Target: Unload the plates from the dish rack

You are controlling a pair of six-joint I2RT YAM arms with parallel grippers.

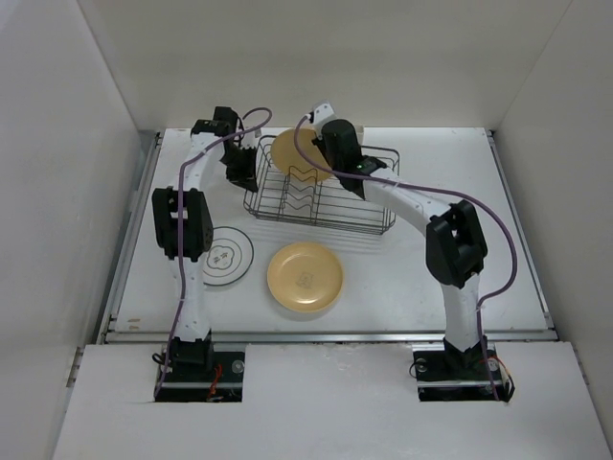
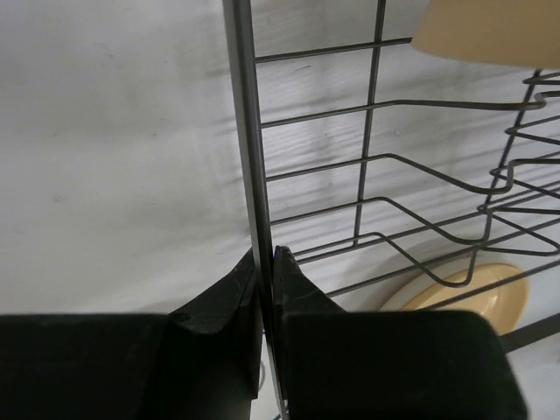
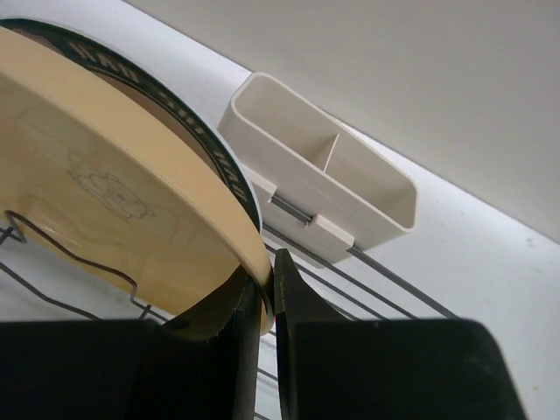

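Observation:
The robot's right gripper holds a plate and will next rise, come back, then go down and release the plate on top of a matching yellow-orange plate, which lies flat in front of the rack.
The dark wire dish rack (image 1: 316, 196) stands at the back middle of the table. A yellow-orange plate (image 1: 297, 153) stands upright in its far end. My right gripper (image 3: 268, 284) is shut on this plate's rim (image 3: 131, 192); a plate with a dark green lettered rim (image 3: 188, 144) stands right behind it. My left gripper (image 2: 265, 262) is shut on the rack's left top rim wire (image 2: 249, 157). Another yellow-orange plate (image 1: 305, 276) and a white plate with a dark line drawing (image 1: 227, 256) lie flat on the table in front of the rack.
A cream plastic holder (image 3: 319, 171) hangs on the rack's far long edge. White walls enclose the table on the left, back and right. The table's near edge (image 1: 326, 335) runs just behind the arm bases.

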